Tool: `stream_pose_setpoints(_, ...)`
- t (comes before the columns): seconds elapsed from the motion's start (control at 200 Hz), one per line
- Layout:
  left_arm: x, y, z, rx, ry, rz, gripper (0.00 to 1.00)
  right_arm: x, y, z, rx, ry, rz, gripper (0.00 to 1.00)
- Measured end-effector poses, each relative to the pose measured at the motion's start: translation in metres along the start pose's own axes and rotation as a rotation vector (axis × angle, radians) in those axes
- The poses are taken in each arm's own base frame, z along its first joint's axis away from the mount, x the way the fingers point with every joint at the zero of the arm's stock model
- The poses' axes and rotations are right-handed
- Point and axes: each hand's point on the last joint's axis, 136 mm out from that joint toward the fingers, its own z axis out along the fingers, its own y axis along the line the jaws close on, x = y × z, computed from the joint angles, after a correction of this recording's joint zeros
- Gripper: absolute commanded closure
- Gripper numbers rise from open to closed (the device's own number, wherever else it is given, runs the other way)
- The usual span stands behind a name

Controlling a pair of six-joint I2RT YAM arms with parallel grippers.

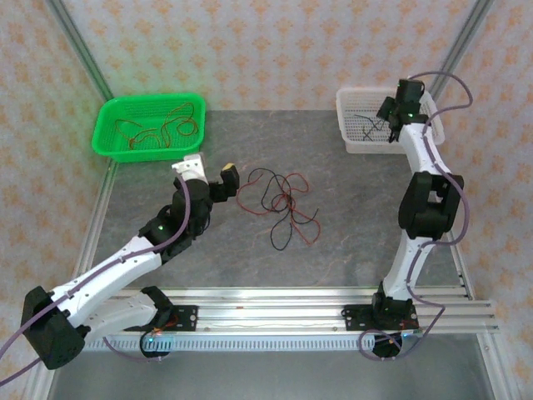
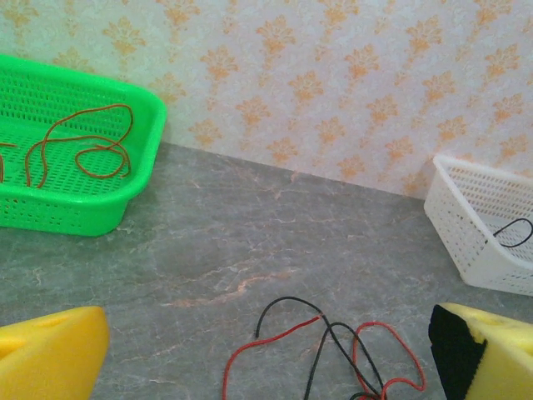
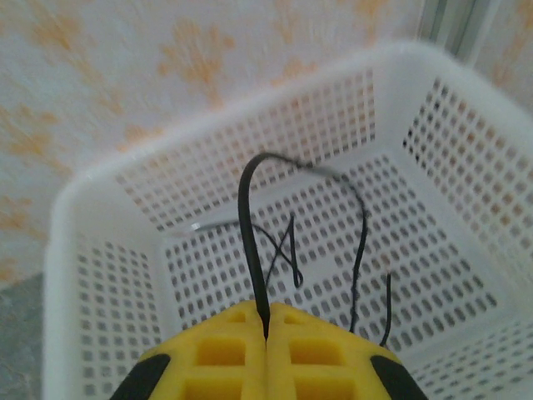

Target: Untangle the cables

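Note:
My right gripper lowers toward the white basket's bottom below it and releases the black cable next, since its arch already drops inside the basket's sides.
A tangle of red and black cables (image 1: pixel 281 204) lies on the grey table, and its loops also lie across the left wrist view (image 2: pixel 333 350). My left gripper (image 1: pixel 208 172) stands open just left of the tangle, its yellow fingers (image 2: pixel 50 350) far apart with nothing between them. My right gripper (image 1: pixel 390 112) hangs over the white basket (image 1: pixel 350 108), shut on a black cable (image 3: pixel 250 217) that arches up from the closed pads and drops into the basket (image 3: pixel 100 275). A second thin black cable (image 3: pixel 287 242) lies on the basket floor.
A green basket (image 1: pixel 108 133) at the back left holds several red cables (image 1: pixel 158 129). The left wrist view has the green basket (image 2: pixel 83 208) at left and the white basket (image 2: pixel 466 225) at right. Patterned walls close the back and sides. A metal rail (image 1: pixel 275 317) runs along the near edge.

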Motion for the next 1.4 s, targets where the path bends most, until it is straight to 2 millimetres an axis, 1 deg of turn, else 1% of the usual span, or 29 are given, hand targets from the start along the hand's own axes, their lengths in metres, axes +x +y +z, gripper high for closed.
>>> stream_pose_setpoints(0.075, -0.003, 0.000, -0.002, 0.004, -0.006, -0.005, 0.01, 0.017, -0.004, 0.010, 0.017, 0.047, 0.010, 1.00)
stream_pose_setpoints(0.2, -0.006, 0.001, -0.005, 0.006, -0.012, -0.009, 0.01, 0.038, -0.012, 0.021, 0.050, 0.112, 0.019, 1.00)
stream_pose_setpoints(0.315, -0.008, 0.002, -0.008, 0.010, -0.018, -0.015, 0.01, 0.052, -0.016, 0.032, 0.073, 0.155, 0.024, 1.00)
stream_pose_setpoints(0.415, -0.007, 0.003, -0.009, 0.009, -0.018, -0.016, 0.01, 0.062, -0.019, 0.042, 0.089, 0.189, 0.028, 0.98)
stream_pose_setpoints(0.495, -0.003, 0.005, -0.009, 0.007, -0.012, -0.017, 0.01, 0.064, -0.019, 0.048, 0.097, 0.199, 0.032, 0.94)
stream_pose_setpoints(0.626, 0.004, 0.009, -0.010, -0.001, 0.003, -0.009, 0.00, 0.065, -0.019, 0.055, 0.102, 0.209, 0.036, 0.85)
stream_pose_setpoints(0.746, 0.006, 0.011, -0.011, -0.005, 0.010, -0.004, 0.01, 0.057, -0.016, 0.058, 0.099, 0.200, 0.050, 0.74)
stream_pose_setpoints(0.826, 0.005, 0.011, -0.012, -0.005, 0.010, -0.008, 0.01, 0.053, -0.015, 0.059, 0.097, 0.195, 0.053, 0.70)
stream_pose_setpoints(1.006, 0.008, 0.013, -0.012, -0.007, 0.022, -0.012, 0.01, 0.042, -0.012, 0.054, 0.094, 0.185, 0.057, 0.61)
stream_pose_setpoints(1.131, 0.013, 0.011, -0.012, 0.004, 0.044, -0.014, 0.01, 0.034, -0.010, 0.051, 0.090, 0.173, 0.058, 0.60)
stream_pose_setpoints(1.236, 0.020, 0.009, -0.010, 0.009, 0.074, -0.007, 0.03, 0.032, -0.009, 0.045, 0.088, 0.177, 0.059, 0.60)
stream_pose_setpoints(1.276, 0.023, 0.008, -0.008, 0.010, 0.086, -0.008, 0.04, 0.030, -0.009, 0.039, 0.082, 0.174, 0.060, 0.60)
stream_pose_setpoints(1.326, 0.027, 0.007, -0.006, 0.011, 0.106, -0.007, 0.06, 0.031, -0.008, 0.027, 0.070, 0.175, 0.065, 0.60)
stream_pose_setpoints(1.401, 0.034, 0.004, -0.003, 0.014, 0.138, -0.003, 0.09, 0.033, -0.008, -0.001, 0.055, 0.175, 0.069, 0.60)
